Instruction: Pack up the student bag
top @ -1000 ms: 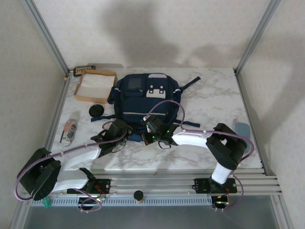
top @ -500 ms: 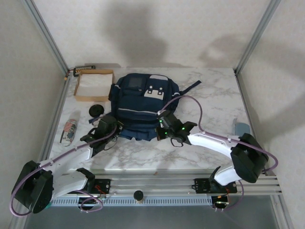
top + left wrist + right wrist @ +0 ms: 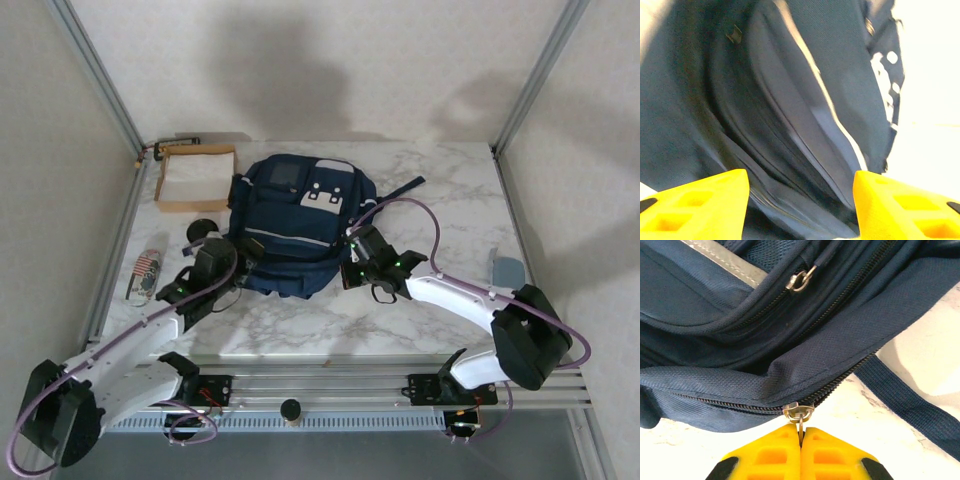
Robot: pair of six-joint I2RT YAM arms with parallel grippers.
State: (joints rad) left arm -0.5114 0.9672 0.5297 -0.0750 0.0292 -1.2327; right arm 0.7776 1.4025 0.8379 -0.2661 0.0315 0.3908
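My right gripper needs to pull the pull [image 3: 799,414] outward along the zipper teeth next and let go of it there, because the teeth run on along the bag's side edge [image 3: 860,363] outward of my right gripper.
The student bag [image 3: 295,225], navy with a pale stripe, lies flat in the middle of the table. My right gripper [image 3: 358,264] is at its near right corner. In the right wrist view the right gripper [image 3: 800,432] is shut on the metal zipper pull [image 3: 799,414] of the bag's [image 3: 790,340] main zipper. My left gripper [image 3: 226,263] is at the bag's near left corner. Its yellow fingers [image 3: 695,205] stand open in the left wrist view, with blurred folds of the bag [image 3: 780,110] just beyond and between them.
A shallow brown cardboard box [image 3: 195,178] stands at the back left. A black round object [image 3: 203,231] and a patterned case [image 3: 145,275] lie left of the bag. A grey-blue object [image 3: 507,270] sits at the right table edge. A bag strap [image 3: 400,187] trails right.
My left gripper has opened and let go of the bag fabric. My right gripper has moved right and away along the bag's edge with the zipper pull. The bag turned slightly clockwise.
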